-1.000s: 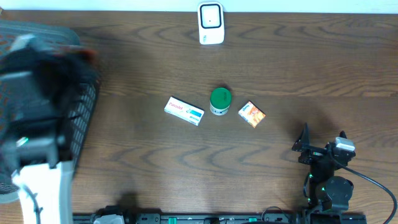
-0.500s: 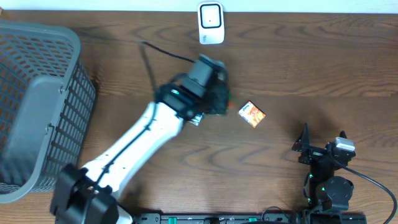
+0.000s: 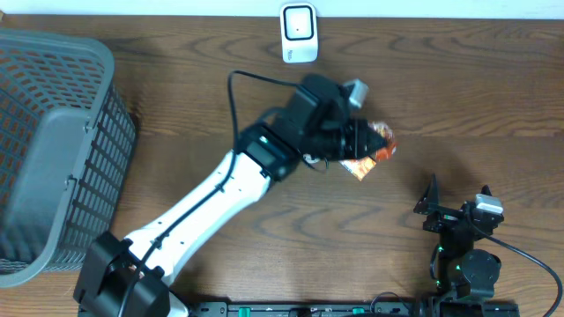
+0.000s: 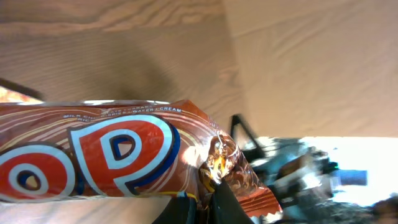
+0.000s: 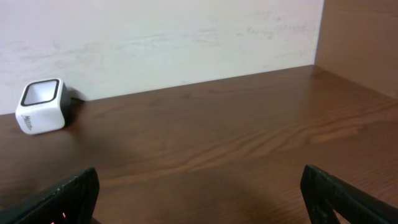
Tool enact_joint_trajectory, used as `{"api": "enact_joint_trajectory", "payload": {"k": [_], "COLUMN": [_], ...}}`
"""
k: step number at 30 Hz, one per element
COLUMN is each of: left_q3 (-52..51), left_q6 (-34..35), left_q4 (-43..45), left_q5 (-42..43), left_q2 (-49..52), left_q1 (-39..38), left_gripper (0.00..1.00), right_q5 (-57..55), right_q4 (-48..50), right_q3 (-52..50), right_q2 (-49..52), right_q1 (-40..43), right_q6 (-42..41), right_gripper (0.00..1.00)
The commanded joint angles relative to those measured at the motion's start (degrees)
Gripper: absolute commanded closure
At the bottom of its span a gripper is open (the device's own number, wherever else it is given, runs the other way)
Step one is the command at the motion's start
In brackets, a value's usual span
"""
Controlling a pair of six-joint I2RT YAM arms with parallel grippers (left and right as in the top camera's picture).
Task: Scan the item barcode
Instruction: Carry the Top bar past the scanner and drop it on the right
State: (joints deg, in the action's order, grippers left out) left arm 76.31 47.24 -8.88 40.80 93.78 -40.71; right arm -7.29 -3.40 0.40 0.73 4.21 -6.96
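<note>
My left gripper moves down toward the bare wood (image 3: 406,135) beside the small orange box next and releases the wrapper's crimped end there, since that spot lies empty.
My left gripper (image 3: 366,139) is shut on the crimped end of an orange-brown snack wrapper (image 3: 382,141), held above the table's middle. In the left wrist view the wrapper (image 4: 112,155) spans the lower left of the frame, with big red, white and blue letters, and the fingers (image 4: 208,202) pinch its end. No barcode shows. The white scanner (image 3: 299,33) stands at the back edge, apart from the wrapper, and is also visible at the left of the right wrist view as the scanner (image 5: 42,106). My right gripper (image 3: 458,198) rests open at the front right, with nothing between its fingers (image 5: 68,193).
A grey mesh basket (image 3: 53,150) fills the left side. A small orange box (image 3: 356,166) lies on the table just below the held wrapper, partly covered by it. The left arm (image 3: 220,194) stretches diagonally across the middle and hides what lies under it.
The left arm has swung from over the basket rightward across the table, carrying the wrapper to above the small orange box. The right arm has not moved.
</note>
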Motion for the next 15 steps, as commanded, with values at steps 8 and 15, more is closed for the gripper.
{"api": "enact_joint_trajectory", "payload": {"k": [8,15], "left_q3": [0.4,0.4], "left_q6": [35.7,46.7], "left_q4": [28.5,37.0], "left_q5": [25.4,28.5], "left_q2": [14.8,22.1], "left_q1": [5.4,7.0], "left_gripper": [0.93,0.92], "right_q5": [-0.1,-0.1], "right_q4": [-0.2,-0.2], "right_q3": [-0.1,-0.1], "right_q2": [-0.2,-0.2], "right_q1": [-0.2,-0.2], "right_q6": [0.4,0.4], "right_gripper": [0.01,0.01]}}
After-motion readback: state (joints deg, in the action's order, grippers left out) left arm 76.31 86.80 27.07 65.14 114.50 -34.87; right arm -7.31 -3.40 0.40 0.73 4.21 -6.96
